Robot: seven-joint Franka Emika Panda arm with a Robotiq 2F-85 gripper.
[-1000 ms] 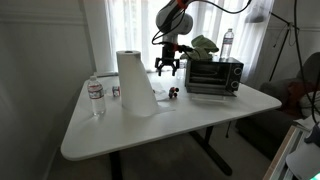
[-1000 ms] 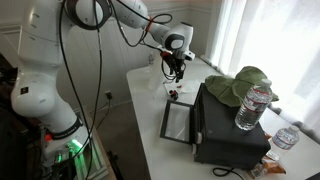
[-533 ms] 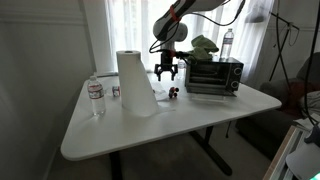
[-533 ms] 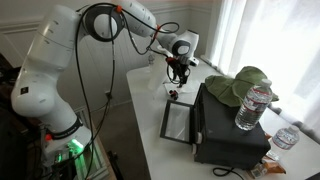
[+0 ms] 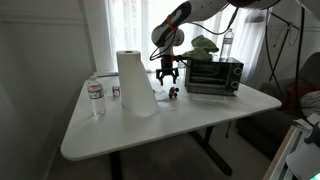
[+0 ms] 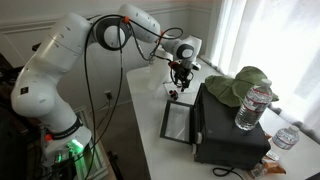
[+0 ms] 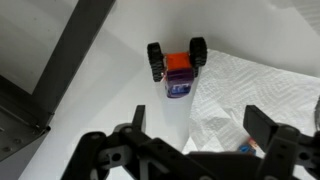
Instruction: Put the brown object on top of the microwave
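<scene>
My gripper shifts from over the paper sheet next, then lowers onto the toy monster truck's purple body (image 5: 173,93) (image 7: 179,78).
The brown object (image 5: 174,93) is a tiny dark lump on the white table just left of the microwave (image 5: 213,75). In the wrist view it (image 7: 178,70) looks like a small toy with black wheels and an orange and purple body. It also shows in an exterior view (image 6: 172,93). The microwave (image 6: 225,125) is a black box with a dark glass door. My gripper (image 5: 168,72) hangs open and empty a little above the object, as the other views show (image 6: 181,78) (image 7: 200,125).
A tall paper towel roll (image 5: 135,82) stands left of the gripper, its loose sheet (image 7: 260,80) lying beside the object. A green thing (image 6: 240,85) and a water bottle (image 6: 253,107) sit on the microwave. Another bottle (image 5: 95,96) and a small white bottle (image 5: 115,91) stand at far left.
The gripper has come down a little toward the brown object, still open. The objects on the table have not moved.
</scene>
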